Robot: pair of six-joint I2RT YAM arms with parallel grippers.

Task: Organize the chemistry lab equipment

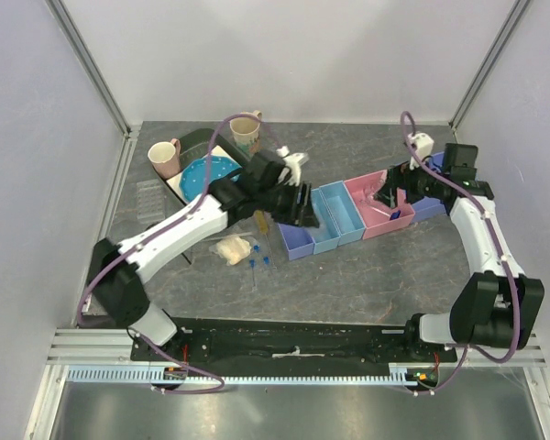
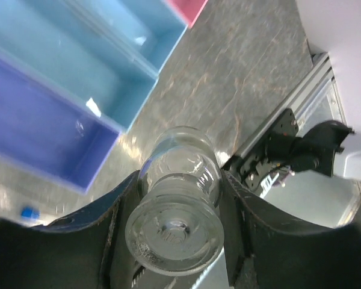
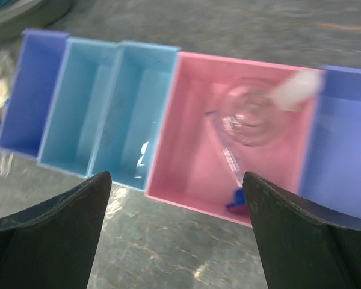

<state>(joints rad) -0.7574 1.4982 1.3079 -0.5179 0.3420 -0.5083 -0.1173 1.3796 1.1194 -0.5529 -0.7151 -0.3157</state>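
Observation:
The glass vessel goes down into the pink bin with my left gripper next, beside the blue-based cylinder, where the pink bin's bottom lies bare (image 1: 368, 215).
My left gripper (image 2: 180, 177) is shut on a small clear glass vessel (image 2: 175, 226), its round end facing the camera. In the top view the left gripper (image 1: 302, 207) hangs over the near-left purple bin (image 1: 291, 242). My right gripper (image 3: 177, 232) stands open and empty above the pink bin (image 3: 186, 150). That bin holds a clear flask with a white stopper (image 3: 251, 114) and a thin cylinder (image 3: 227, 158) with a blue base. An amber tube (image 1: 259, 223), a whitish bag (image 1: 230, 248) and blue-capped tubes (image 1: 262, 263) lie on the table.
Two light-blue bins (image 1: 335, 220) sit between the purple and pink ones, and a second purple bin (image 1: 428, 208) is at the right end. Two mugs (image 1: 164, 159) (image 1: 246, 133) and a blue dotted plate (image 1: 204, 174) stand at the back left.

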